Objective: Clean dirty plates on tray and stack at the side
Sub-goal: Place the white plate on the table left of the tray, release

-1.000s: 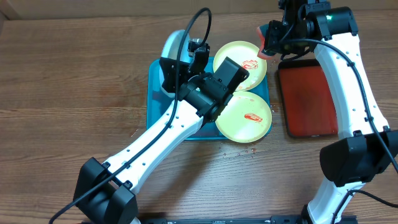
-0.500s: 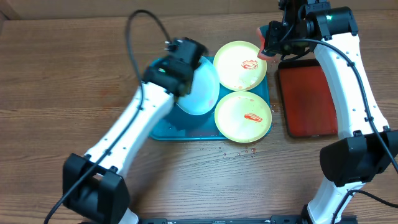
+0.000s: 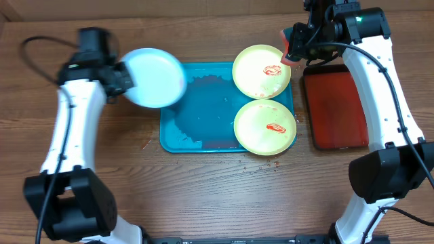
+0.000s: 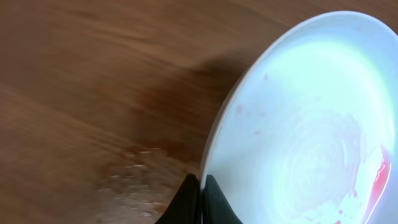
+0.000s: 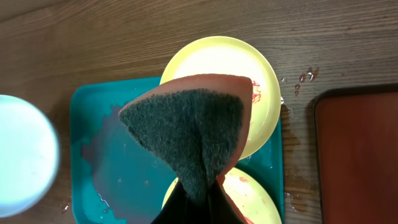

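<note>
My left gripper is holding the plate that still overhangs the turquoise tray (image 3: 196, 115), and will carry it back and left in the overhead view, then down onto the wood.
My left gripper (image 3: 129, 83) is shut on the rim of the pale blue-white plate (image 3: 157, 76) and holds it over the table at the turquoise tray's (image 3: 196, 115) left edge. In the left wrist view the plate (image 4: 311, 124) fills the right side, with my fingertips (image 4: 202, 196) pinching its rim. Two yellow-green plates with red smears lie on the tray's right side, one at the back (image 3: 262, 70) and one in front (image 3: 265, 127). My right gripper (image 3: 293, 46) is shut on a sponge (image 5: 196, 124), dark green scouring face with an orange back, above the back plate (image 5: 264, 81).
A red tray with a black rim (image 3: 336, 108) lies right of the turquoise tray. The turquoise tray's left part is wet and streaked. Water drops lie on the wood in front of the tray (image 3: 261, 165).
My left arm has swung left, carrying the pale blue-white plate off the tray to its left side. The right arm and sponge have not moved.
</note>
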Controlling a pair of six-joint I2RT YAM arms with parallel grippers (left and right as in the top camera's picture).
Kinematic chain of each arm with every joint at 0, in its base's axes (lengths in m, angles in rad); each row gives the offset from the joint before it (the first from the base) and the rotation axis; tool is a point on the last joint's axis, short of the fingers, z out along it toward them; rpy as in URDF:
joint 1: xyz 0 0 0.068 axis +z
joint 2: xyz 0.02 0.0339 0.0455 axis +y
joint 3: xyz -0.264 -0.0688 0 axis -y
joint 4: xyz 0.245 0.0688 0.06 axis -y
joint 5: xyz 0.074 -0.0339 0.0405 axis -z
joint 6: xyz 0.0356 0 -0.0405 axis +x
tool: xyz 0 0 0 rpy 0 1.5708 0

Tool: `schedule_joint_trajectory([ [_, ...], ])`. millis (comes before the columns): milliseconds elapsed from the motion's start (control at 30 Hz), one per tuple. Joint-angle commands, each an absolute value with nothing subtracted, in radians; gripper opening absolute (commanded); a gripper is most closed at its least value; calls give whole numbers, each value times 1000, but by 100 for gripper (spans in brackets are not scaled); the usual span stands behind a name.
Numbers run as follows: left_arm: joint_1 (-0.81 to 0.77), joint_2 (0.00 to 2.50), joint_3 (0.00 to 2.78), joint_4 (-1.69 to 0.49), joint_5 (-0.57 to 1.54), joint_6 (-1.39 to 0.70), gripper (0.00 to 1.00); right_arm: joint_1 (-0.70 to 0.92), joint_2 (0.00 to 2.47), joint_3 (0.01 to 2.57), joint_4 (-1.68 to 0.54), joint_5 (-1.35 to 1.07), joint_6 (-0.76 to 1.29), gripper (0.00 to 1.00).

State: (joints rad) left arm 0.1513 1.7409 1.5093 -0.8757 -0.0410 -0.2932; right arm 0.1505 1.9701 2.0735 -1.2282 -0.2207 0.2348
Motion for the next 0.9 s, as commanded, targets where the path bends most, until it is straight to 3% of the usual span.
schedule_joint_trajectory([
  [0,266,1738,1508,-898,-7,-315,4,148,1948,2083,-1225,-217,235,4],
  [367,486,1894,1507,-965,55,-322,4,148,1948,2083,-1225,-217,236,4],
  [700,497,2068,1507,-960,42,-314,4,148,1948,2083,-1226,-217,235,4],
  [800,497,2102,1507,-961,34,-313,12,149,1948,2083,-1227,-217,236,4],
  [867,497,2116,1507,-965,25,-307,24,149,1948,2083,-1229,-217,235,4],
])
